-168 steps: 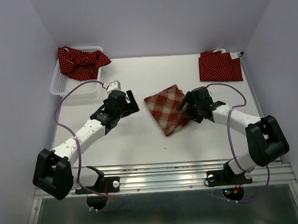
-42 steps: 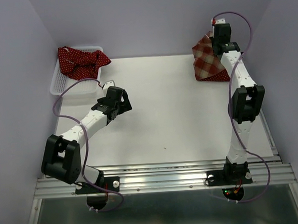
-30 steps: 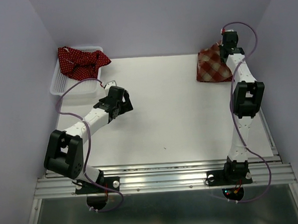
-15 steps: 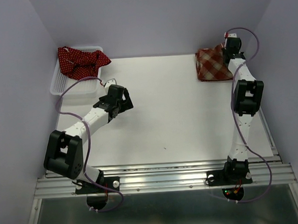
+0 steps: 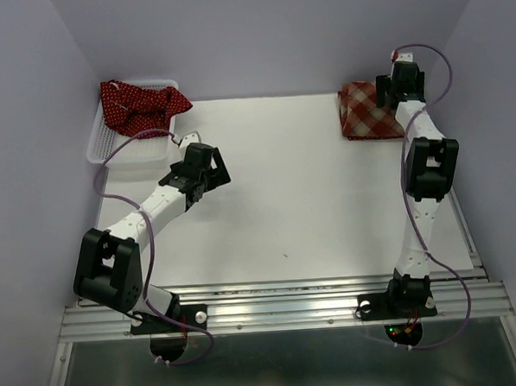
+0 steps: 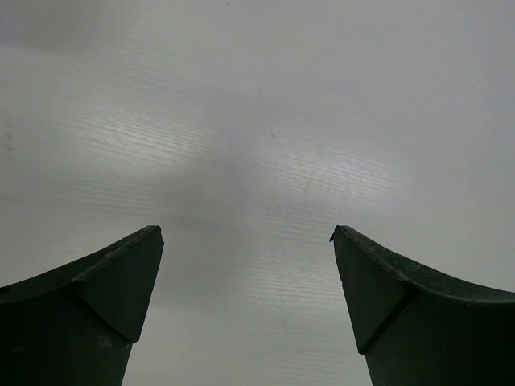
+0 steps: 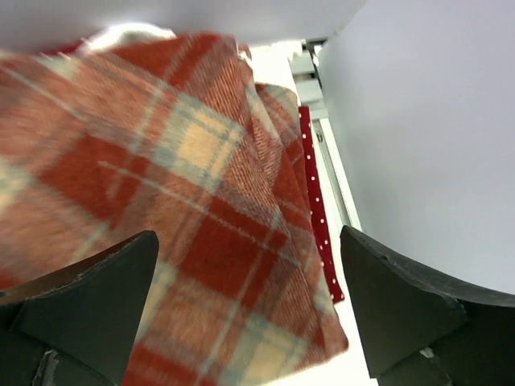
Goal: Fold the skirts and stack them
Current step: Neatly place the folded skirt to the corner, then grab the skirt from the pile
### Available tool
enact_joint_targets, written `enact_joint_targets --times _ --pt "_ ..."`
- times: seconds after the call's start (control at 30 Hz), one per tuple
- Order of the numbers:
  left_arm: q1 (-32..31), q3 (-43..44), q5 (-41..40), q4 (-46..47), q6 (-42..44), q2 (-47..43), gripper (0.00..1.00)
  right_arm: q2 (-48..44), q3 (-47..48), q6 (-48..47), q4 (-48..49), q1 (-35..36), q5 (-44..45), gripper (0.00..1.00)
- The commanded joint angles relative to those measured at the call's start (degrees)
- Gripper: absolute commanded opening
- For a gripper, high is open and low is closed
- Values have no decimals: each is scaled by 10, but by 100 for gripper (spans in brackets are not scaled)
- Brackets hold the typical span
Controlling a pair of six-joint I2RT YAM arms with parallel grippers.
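Next, my left gripper swings outward, to the left in the top view. It comes down onto the crumpled polka-dot skirt, its bunched middle (image 5: 136, 113), since the skirt lies crumpled in the basket.
The folded plaid skirt (image 5: 368, 111) lies at the table's back right, on top of a folded dark red polka-dot skirt whose edge peeks out in the right wrist view (image 7: 315, 193). My right gripper (image 5: 393, 86) is open just above the plaid skirt (image 7: 177, 209), holding nothing. A crumpled dark red polka-dot skirt (image 5: 141, 107) lies in the white mesh basket (image 5: 108, 147) at the back left. My left gripper (image 5: 206, 168) is open and empty over bare table (image 6: 257, 145), right of the basket.
Lilac walls enclose the table on three sides; the right wall (image 7: 434, 121) is close to my right gripper. A metal rail (image 5: 281, 300) runs along the front edge.
My right gripper carried the plaid skirt from mid-table to the back right, laid it on the folded polka-dot skirt and let go. My left arm shifted slightly toward the back.
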Motion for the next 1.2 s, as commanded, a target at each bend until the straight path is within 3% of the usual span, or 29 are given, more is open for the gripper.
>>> enact_joint_targets --times 0.0,0.17,0.27,0.3,0.37,0.4,0.43,0.47,0.6,0.7,0.77,0.87,0.97,1.07,1.17 --pt "2 22 -4 6 4 -46 99 -122 3 40 -3 1 -42 100" --pt "4 24 -11 -7 5 -100 99 -212 -45 127 -89 1 -115 100" --pt "7 40 -26 -16 4 -128 99 -319 -200 212 -72 14 -198 100" --pt "14 48 -29 -21 3 -132 99 -376 -291 236 -47 23 -207 100" --pt "25 77 -34 -36 2 -137 99 -426 -368 237 -32 74 -205 100" --pt "42 87 -36 -40 11 -135 99 -471 -430 241 -31 94 -163 100" --pt "52 97 -38 -44 15 -133 99 -493 -430 246 -30 114 -154 100" --pt "65 119 -43 -51 17 -132 99 -516 -489 252 -29 141 -153 100" --pt "149 182 -14 -52 57 -103 99 -627 -618 302 4 157 -220 100" --pt "225 235 35 -9 76 -47 99 -687 -675 324 15 157 -241 100" --pt "286 314 103 -8 89 28 99 -702 -687 325 3 157 -248 100" --pt "326 481 125 -64 92 174 99 -709 -699 336 -5 157 -251 100" --pt "344 671 135 -120 69 334 99 -697 -700 342 -4 157 -269 100" --pt "362 809 201 -123 45 462 99 -682 -705 343 -3 157 -279 100" --pt "374 847 214 -71 27 536 99 -667 -705 342 -2 157 -271 100"
